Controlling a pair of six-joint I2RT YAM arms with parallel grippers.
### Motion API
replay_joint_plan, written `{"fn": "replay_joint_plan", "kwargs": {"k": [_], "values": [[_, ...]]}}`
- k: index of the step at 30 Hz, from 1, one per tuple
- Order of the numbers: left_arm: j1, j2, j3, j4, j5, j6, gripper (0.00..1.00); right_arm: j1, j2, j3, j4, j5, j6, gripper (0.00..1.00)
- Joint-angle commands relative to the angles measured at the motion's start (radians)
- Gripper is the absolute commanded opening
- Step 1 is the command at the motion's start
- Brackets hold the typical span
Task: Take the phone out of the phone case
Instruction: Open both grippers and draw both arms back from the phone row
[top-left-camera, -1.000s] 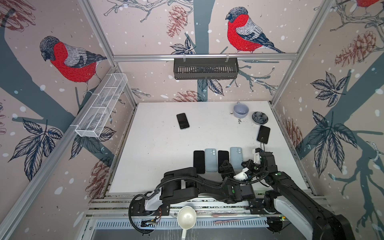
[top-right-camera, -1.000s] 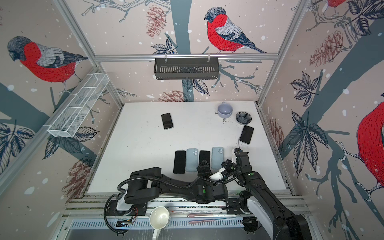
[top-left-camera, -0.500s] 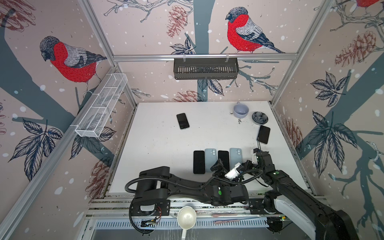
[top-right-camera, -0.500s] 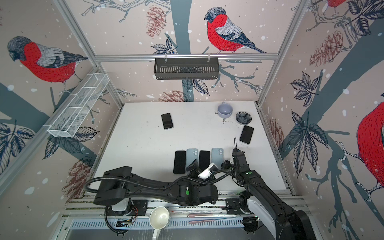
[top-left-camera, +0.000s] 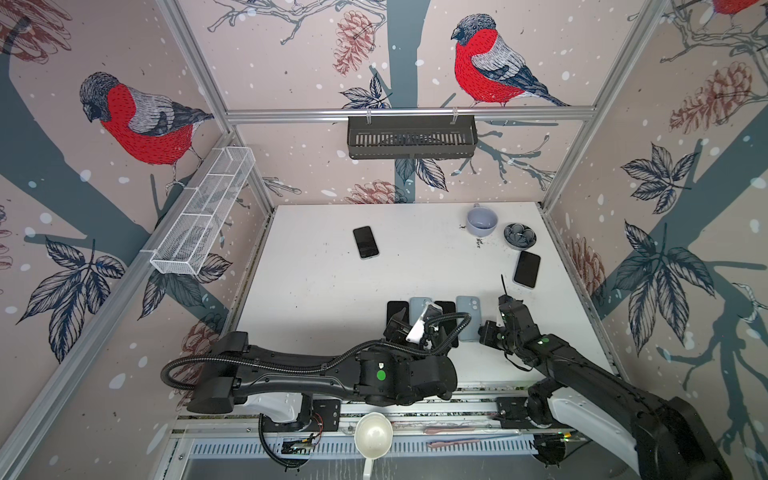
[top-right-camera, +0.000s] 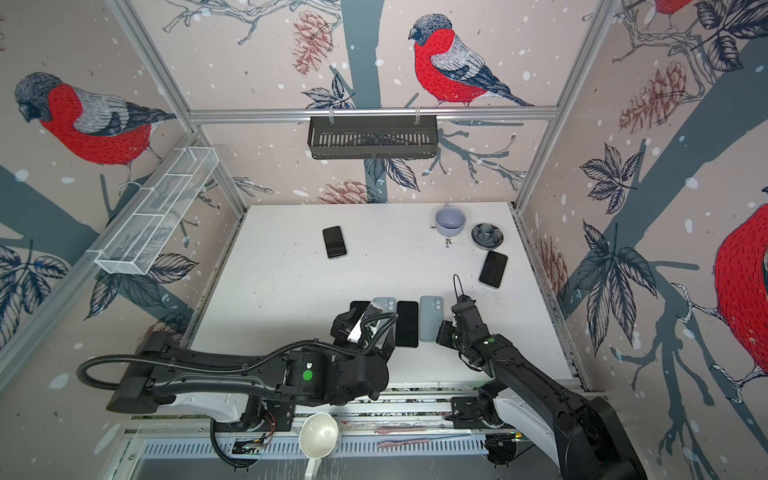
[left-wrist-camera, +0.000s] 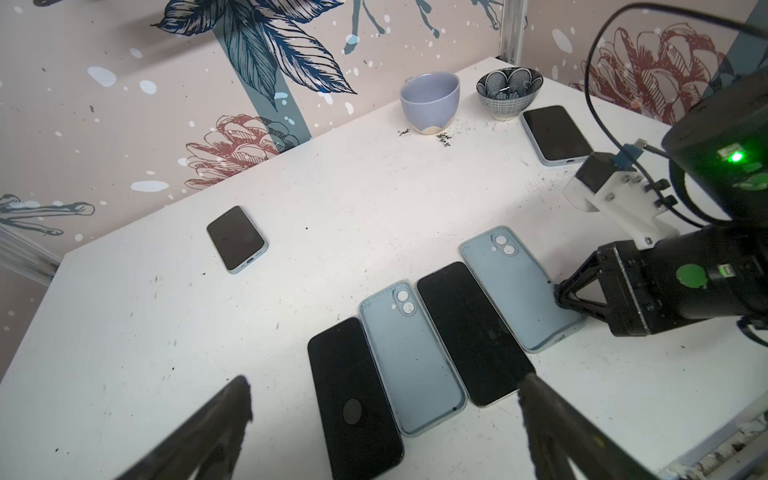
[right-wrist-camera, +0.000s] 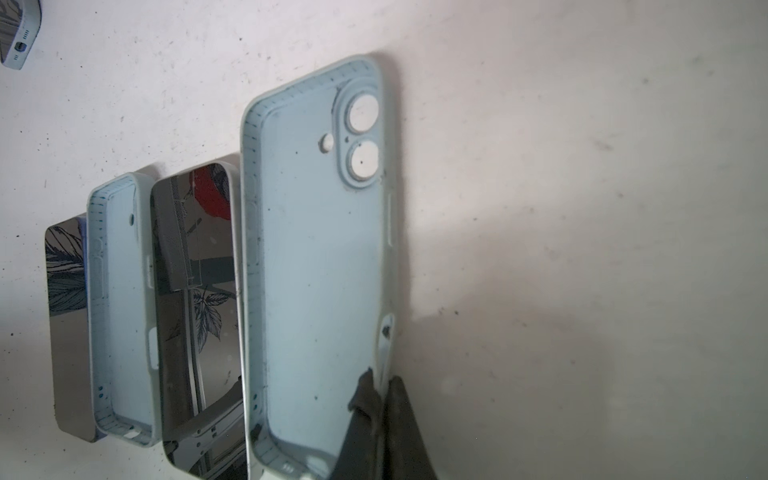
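The last case lies flat and empty, so my right gripper should next slide it along the tabletop toward the second bare phone (top-right-camera: 408, 324) (right-wrist-camera: 200, 312) and let go of the case's side.
Near the table's front edge lies a row of four: a bare black phone (left-wrist-camera: 353, 399), an empty light blue phone case (left-wrist-camera: 409, 353), a second bare phone (left-wrist-camera: 473, 332) and another empty case (left-wrist-camera: 515, 291) (top-left-camera: 467, 316). My right gripper (right-wrist-camera: 380, 386) (top-left-camera: 484, 332) is shut on the side wall of that last case (right-wrist-camera: 316, 270), near its bottom corner. My left gripper (left-wrist-camera: 384, 379) (top-left-camera: 422, 322) hangs open above the row's left end, holding nothing. Two phones still sit in blue cases, one at mid-left (top-left-camera: 365, 242) and one by the right wall (top-left-camera: 527, 269).
A lilac mug (top-left-camera: 481, 220) and a small patterned bowl (top-left-camera: 519, 236) stand at the back right with dark crumbs around them. A white ladle (top-left-camera: 372, 434) sits on the front rail. A wire basket (top-left-camera: 203, 212) and a black basket (top-left-camera: 411, 137) hang on the walls.
My left gripper has swung left along the row, away from the right gripper, and stays open. The right gripper remains shut on the case's wall and has barely shifted.
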Motion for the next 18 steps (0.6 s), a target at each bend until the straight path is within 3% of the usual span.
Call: {"fn": "replay_joint_plan", "kwargs": {"k": [1, 8, 18], "values": [[0.003, -0.061, -0.027, -0.071, -0.035, -0.103, 0.99, 0.016, 0.019, 0.012, 0.005, 0.022, -0.022, 0.00], [0.077, -0.156, -0.047, -0.164, 0.010, -0.199, 0.99, 0.060, 0.060, 0.022, 0.045, -0.007, -0.022, 0.00], [0.126, -0.153, -0.035, -0.183, 0.040, -0.204, 0.99, 0.174, 0.138, 0.074, 0.069, 0.006, -0.010, 0.00]]}}
